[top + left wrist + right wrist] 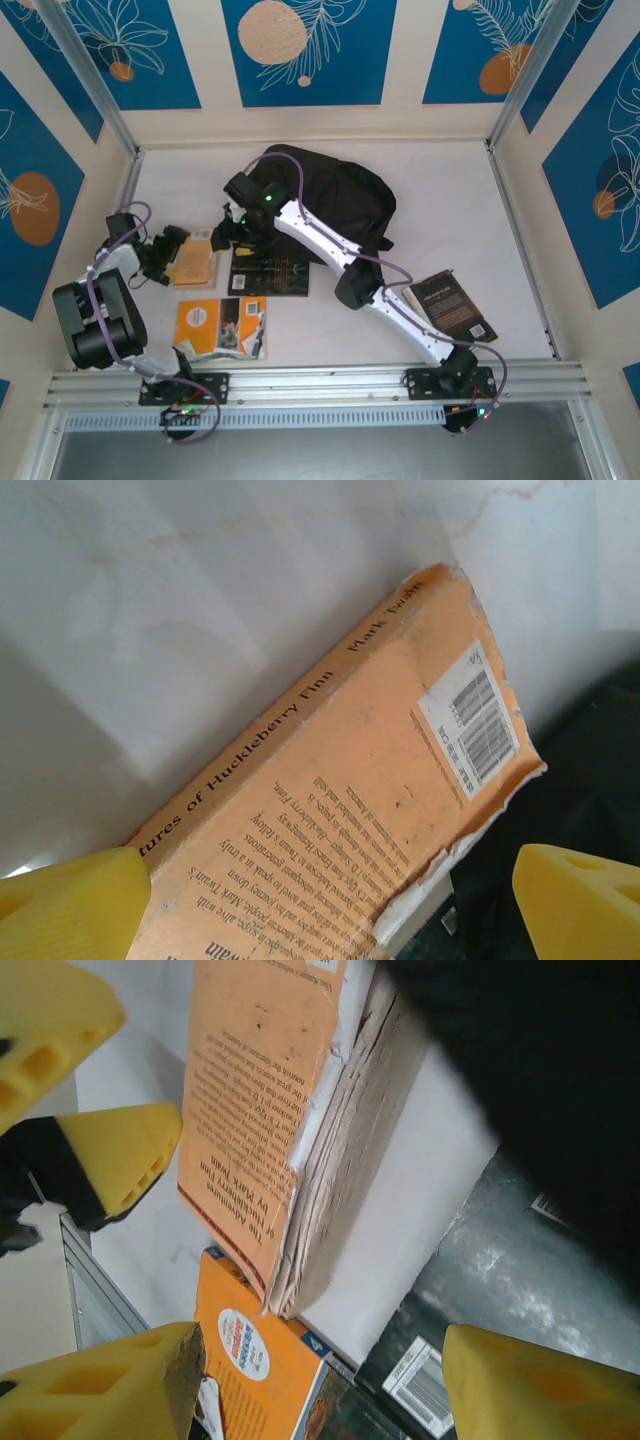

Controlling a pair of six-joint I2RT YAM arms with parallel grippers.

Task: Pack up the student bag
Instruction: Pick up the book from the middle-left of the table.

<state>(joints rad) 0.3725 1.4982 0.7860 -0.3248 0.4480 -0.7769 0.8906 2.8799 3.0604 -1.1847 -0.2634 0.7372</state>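
My right gripper should lower toward the paperback (196, 260) next and close on the ragged pages, whose edges lie bare along the paperback's side by the bag.
The student bag (335, 190), a big black backpack, lies at the back middle of the table; its dark fabric (540, 1070) also crosses the right wrist view. A worn orange paperback (196, 260) lies left of the bag. My left gripper (168, 252) is at the paperback's left edge, open, with the paperback (360, 810) lying beyond its yellow fingers (70, 905) and untouched by them. My right gripper (233, 228) hovers at the paperback's far right corner, open, looking down on the cover and ragged pages (260, 1110). Nothing sits between its fingertips (100, 1385).
A flat dark book with gold print (270, 270) lies right of the paperback. A brighter orange book (220, 325) lies near the front edge. Another dark book (455, 305) lies beside the right arm. Walls close in the table on three sides.
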